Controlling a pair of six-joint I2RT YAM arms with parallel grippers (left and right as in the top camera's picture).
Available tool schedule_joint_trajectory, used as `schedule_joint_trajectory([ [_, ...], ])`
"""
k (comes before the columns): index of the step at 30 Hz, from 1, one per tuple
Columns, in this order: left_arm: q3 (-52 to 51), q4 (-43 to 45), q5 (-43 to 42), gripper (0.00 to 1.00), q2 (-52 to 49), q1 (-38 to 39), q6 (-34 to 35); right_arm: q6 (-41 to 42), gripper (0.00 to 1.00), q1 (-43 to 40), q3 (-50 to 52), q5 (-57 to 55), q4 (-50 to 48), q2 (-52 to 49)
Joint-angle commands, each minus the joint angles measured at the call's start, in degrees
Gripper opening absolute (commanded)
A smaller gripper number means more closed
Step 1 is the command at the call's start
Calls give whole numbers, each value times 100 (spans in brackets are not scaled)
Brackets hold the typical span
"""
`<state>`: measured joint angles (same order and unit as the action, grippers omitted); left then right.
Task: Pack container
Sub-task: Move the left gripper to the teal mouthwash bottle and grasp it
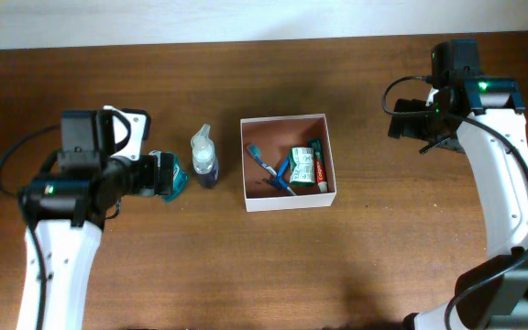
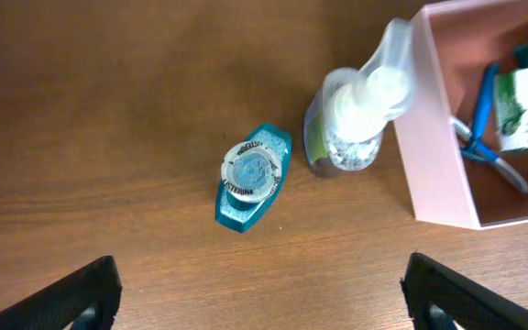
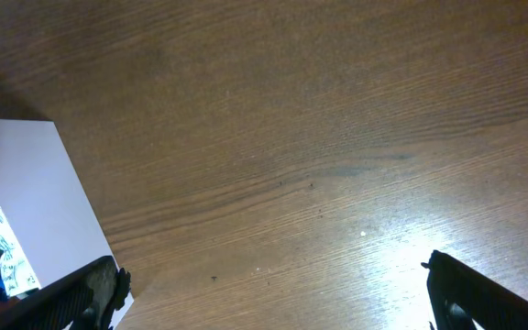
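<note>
The left gripper lowers next, with its wide-open fingers on both sides of the bottle's capped top. The teal mouthwash bottle (image 1: 171,177) stands upright below them with its cap facing up.
The container (image 1: 290,201) is a white-walled square box at the table's middle. It holds a blue toothbrush (image 1: 266,168), a green-and-white box (image 1: 302,167) and a toothpaste tube (image 1: 319,165). A teal mouthwash bottle (image 1: 171,177) stands upright to its left, and a clear pump bottle (image 1: 204,158) stands between them. My left gripper (image 1: 151,174) is open and empty, just left of the teal bottle (image 2: 252,177); in the left wrist view (image 2: 264,307) its fingers are wide apart. My right gripper (image 1: 407,121) is open and empty over bare table, right of the container (image 3: 35,192).
The pump bottle (image 2: 360,119) stands a short gap from the container's left wall (image 2: 438,137). The wooden table's far edge (image 1: 246,41) runs along the top of the overhead view. The right arm's base (image 1: 493,293) fills the near right corner.
</note>
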<state>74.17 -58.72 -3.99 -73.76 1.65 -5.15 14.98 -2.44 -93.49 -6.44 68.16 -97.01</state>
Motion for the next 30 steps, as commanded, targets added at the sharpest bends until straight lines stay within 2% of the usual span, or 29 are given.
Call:
schedule_joint_trajectory([
  [1, 103, 17, 79, 90, -308, 7, -96, 7, 98, -22, -44, -72, -2, 55],
  [3, 103, 81, 79, 82, -503, 7, -98, 7, 98, -22, -44, -72, -2, 55],
  [13, 103, 520, 79, 82, -1130, 7, -96, 7, 98, -22, -44, -72, -2, 55],
  [22, 103, 688, 76, 68, -1200, 7, -96, 7, 98, -22, -44, -72, -2, 55],
  [30, 103, 702, 76, 66, -1368, 7, -96, 4, 98, -22, -44, -72, -2, 55],
])
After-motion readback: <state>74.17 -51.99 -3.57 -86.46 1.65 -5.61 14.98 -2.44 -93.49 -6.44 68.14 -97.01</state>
